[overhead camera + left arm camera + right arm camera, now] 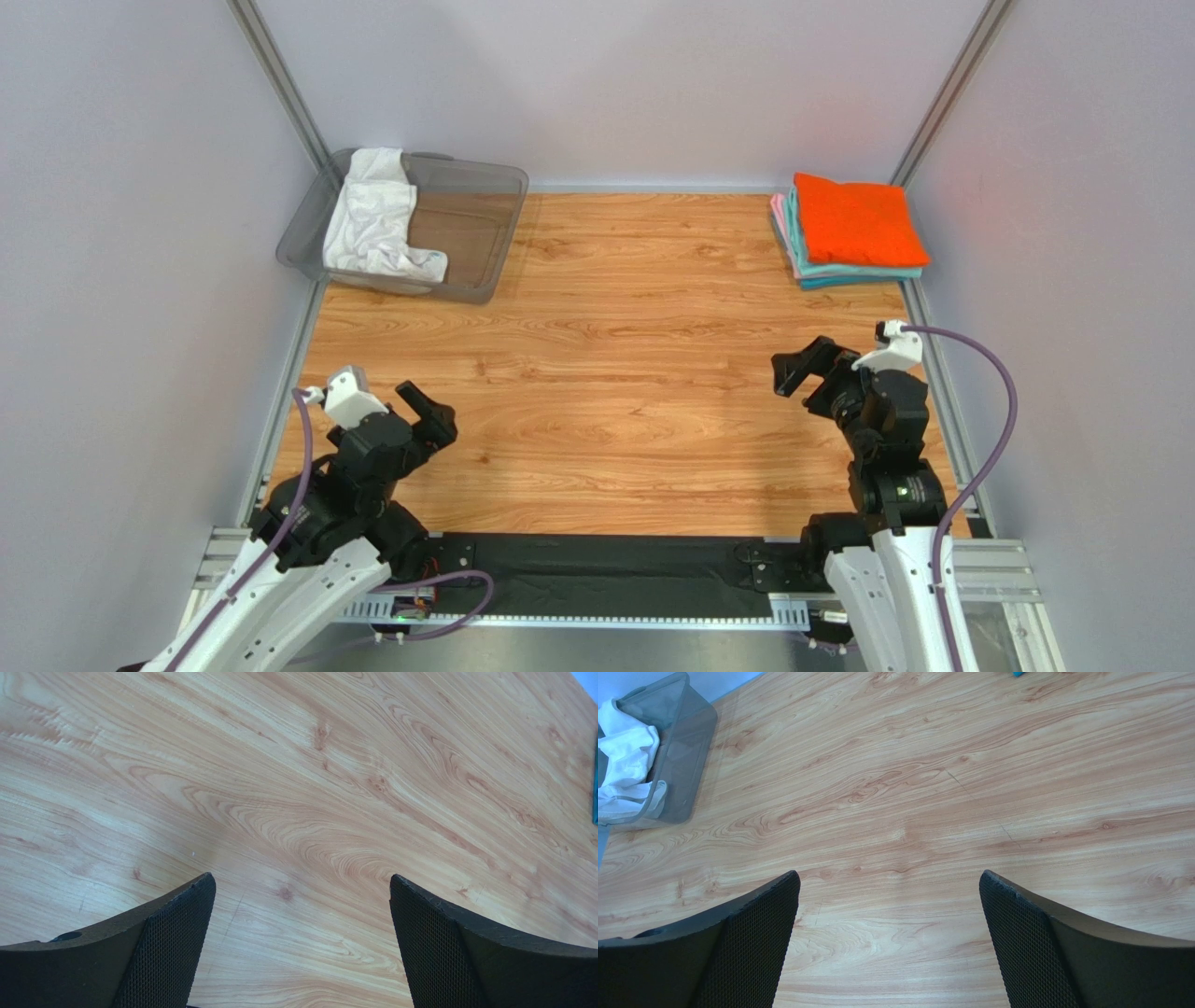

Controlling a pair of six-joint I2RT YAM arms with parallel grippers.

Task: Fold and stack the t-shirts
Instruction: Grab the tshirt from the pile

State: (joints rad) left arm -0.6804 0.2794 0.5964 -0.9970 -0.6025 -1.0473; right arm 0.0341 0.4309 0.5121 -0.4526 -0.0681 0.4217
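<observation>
The left gripper should reach out and down into the grey bin (484, 224), onto the middle of the white t-shirt (372, 217), because the t-shirt is still lying there crumpled.
A crumpled white t-shirt (372, 217) lies in the clear grey bin (484, 224) at the back left; it also shows in the right wrist view (626, 759). A stack of folded shirts sits at the back right, orange (856, 220) on top, teal (842, 275) and pink (777, 213) edges beneath. My left gripper (421, 413) is open and empty above the bare wood near the front left; its jaws stand wide apart (302, 882). My right gripper (800, 367) is open and empty over the wood at the front right (889, 878).
The wooden table top (617, 350) is walled by grey panels on three sides. The bin (675, 749) stands at the far left corner. A black strip (603, 567) runs along the near edge between the arm bases.
</observation>
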